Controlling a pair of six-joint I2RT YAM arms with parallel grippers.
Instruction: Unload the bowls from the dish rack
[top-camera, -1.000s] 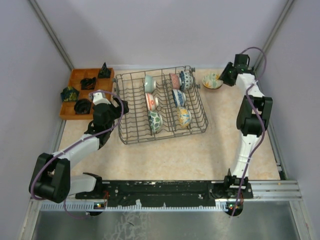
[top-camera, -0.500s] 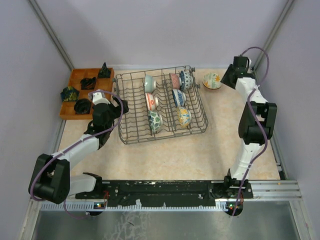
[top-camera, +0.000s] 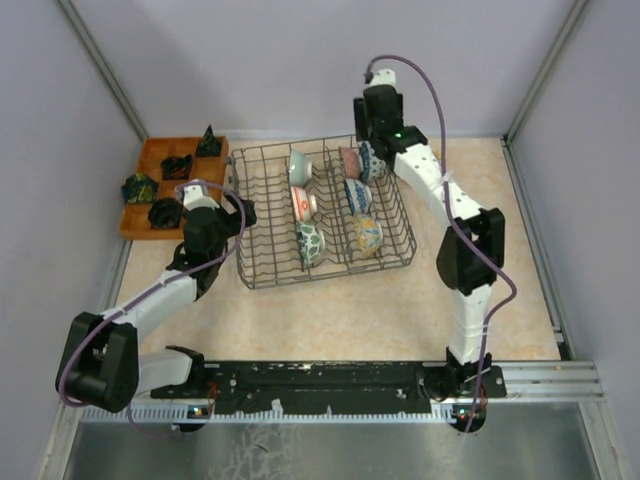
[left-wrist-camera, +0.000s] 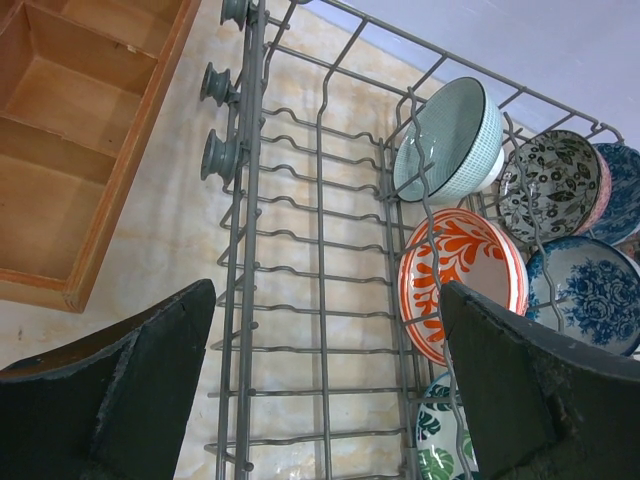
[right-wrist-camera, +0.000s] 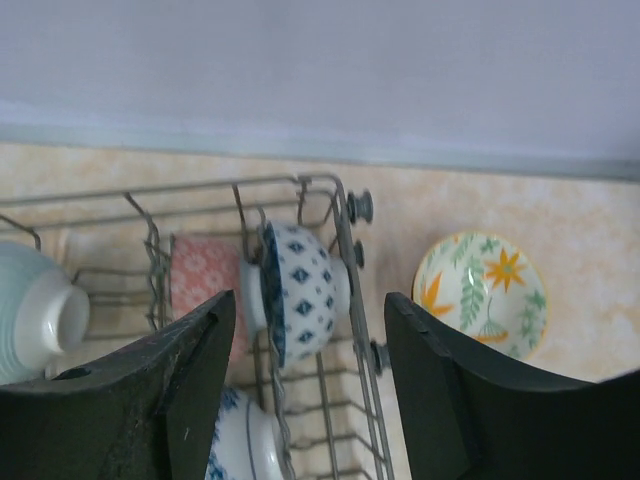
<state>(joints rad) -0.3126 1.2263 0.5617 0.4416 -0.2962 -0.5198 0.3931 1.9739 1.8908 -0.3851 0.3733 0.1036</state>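
I will next turn my right gripper on the way down onto the upper rim of the blue-and-white diamond bowl (top-camera: 364, 159) (right-wrist-camera: 305, 285), because that bowl stands below the gripper's open fingers.
The dish rack (top-camera: 262, 281) stands mid-table with several bowls upright between its tines. My right gripper (top-camera: 372, 141) hovers open over its back right corner. Below the jaws (right-wrist-camera: 310, 390) sits a blue-and-white diamond bowl (right-wrist-camera: 305, 285), untouched, beside a pink bowl (right-wrist-camera: 200, 280) and a pale green bowl (right-wrist-camera: 35, 305). A yellow floral bowl (right-wrist-camera: 480, 295) lies on the table right of the rack (right-wrist-camera: 345, 262). My left gripper (top-camera: 238, 214) is open at the rack's left edge. Its view (left-wrist-camera: 330, 400) shows bare tines, a red-and-white bowl (left-wrist-camera: 455, 275) and a pale green bowl (left-wrist-camera: 445, 140).
An orange compartmented tray (top-camera: 148, 195) with dark objects sits at the back left, close to my left arm; its edge (left-wrist-camera: 130, 170) runs beside the rack. Side walls close in the table on both sides.
My right arm swung left from the table's back right to above the rack's back right corner, leaving the yellow floral bowl on the table, and its jaws opened wider. The left arm stayed put.
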